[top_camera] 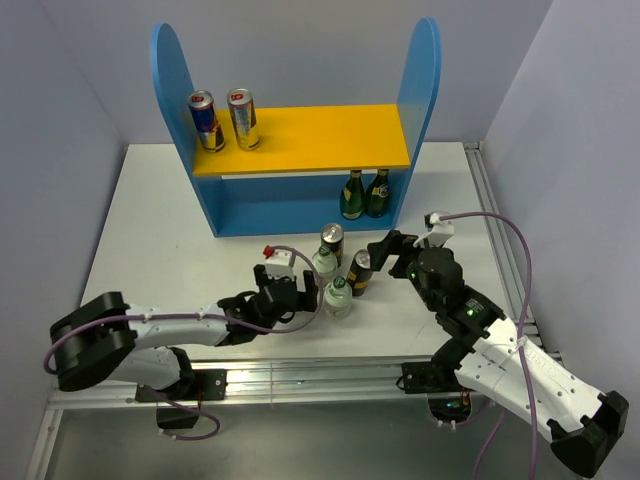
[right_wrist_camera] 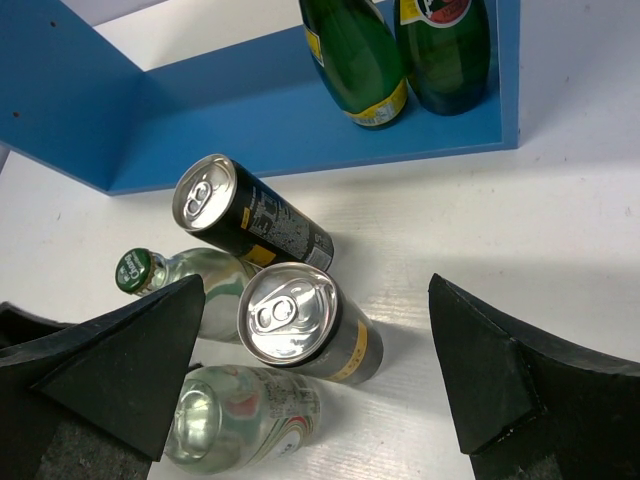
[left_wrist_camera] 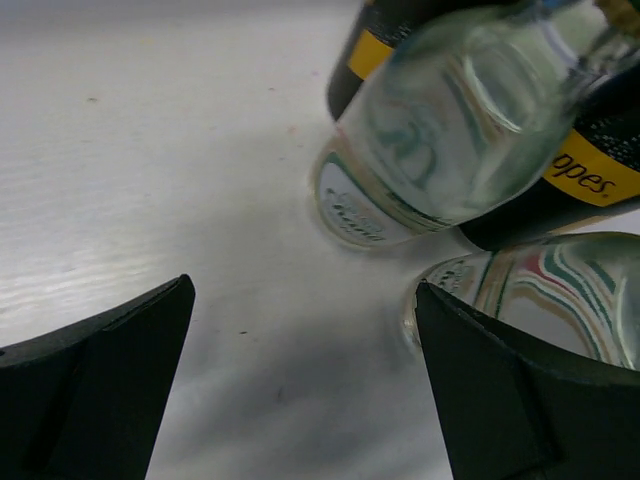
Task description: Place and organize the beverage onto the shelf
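Note:
The robot's left gripper will next move outward and sideways around the far clear bottle point(left_wrist_camera: 430, 135), because that bottle stands outward of the gripper's fingers and to their right in the top view.
The shelf point(top_camera: 300, 138) holds a blue-and-silver can point(top_camera: 205, 120) and a gold can point(top_camera: 243, 118) on its yellow board. Two black-and-gold cans point(top_camera: 332, 243) point(top_camera: 359, 272) and two clear bottles point(top_camera: 324, 263) point(top_camera: 338, 296) stand clustered on the table in front. My left gripper point(top_camera: 308, 297) is open and empty just left of the near bottle; in the left wrist view point(left_wrist_camera: 300, 380) that bottle point(left_wrist_camera: 540, 290) sits beside the right finger. My right gripper point(top_camera: 380, 256) is open and empty; in the right wrist view point(right_wrist_camera: 315, 370) it hovers over the nearer can point(right_wrist_camera: 300, 325).
Two dark green bottles point(top_camera: 352, 194) point(top_camera: 378, 192) stand on the shelf's lower level at the right, also in the right wrist view point(right_wrist_camera: 355, 60). Grey walls enclose the white table point(top_camera: 160, 240). A metal rail point(top_camera: 300, 375) runs along the near edge.

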Tool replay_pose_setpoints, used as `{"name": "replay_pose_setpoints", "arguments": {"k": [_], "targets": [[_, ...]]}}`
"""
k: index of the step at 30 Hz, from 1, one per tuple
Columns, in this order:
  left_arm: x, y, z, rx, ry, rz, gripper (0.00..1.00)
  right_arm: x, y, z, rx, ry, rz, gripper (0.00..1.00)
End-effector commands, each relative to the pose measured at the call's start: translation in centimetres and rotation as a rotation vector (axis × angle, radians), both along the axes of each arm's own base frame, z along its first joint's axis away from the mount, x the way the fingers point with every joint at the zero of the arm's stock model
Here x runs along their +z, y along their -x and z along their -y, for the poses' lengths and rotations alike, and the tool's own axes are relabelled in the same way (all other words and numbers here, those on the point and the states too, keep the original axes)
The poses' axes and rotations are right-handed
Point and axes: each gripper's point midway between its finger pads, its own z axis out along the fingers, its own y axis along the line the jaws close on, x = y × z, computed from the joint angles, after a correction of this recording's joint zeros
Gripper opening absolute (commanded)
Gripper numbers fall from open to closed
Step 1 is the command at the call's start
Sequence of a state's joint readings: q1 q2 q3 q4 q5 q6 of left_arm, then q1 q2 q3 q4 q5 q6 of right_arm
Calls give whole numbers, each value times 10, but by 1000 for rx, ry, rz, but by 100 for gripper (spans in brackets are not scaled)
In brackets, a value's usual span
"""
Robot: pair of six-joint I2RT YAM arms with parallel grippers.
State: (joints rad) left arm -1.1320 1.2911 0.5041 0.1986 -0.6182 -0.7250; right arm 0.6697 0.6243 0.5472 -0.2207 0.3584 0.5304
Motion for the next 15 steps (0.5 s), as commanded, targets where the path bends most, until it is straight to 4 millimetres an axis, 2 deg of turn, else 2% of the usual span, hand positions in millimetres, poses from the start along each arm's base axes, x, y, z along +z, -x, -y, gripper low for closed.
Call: {"name": "replay_pose_setpoints", "arguments": {"k": [1,5,15], "targets": [[30,-8,48,-108,153,81,99,4,-3,1,-17,-9,26,100],[22,-12,68,-134,151,73,99,4,-3,1,-18,-11,28,100],[26,-30,91,-136,108,120,99,-2,-5,-2,-11,-7,19,100]]}}
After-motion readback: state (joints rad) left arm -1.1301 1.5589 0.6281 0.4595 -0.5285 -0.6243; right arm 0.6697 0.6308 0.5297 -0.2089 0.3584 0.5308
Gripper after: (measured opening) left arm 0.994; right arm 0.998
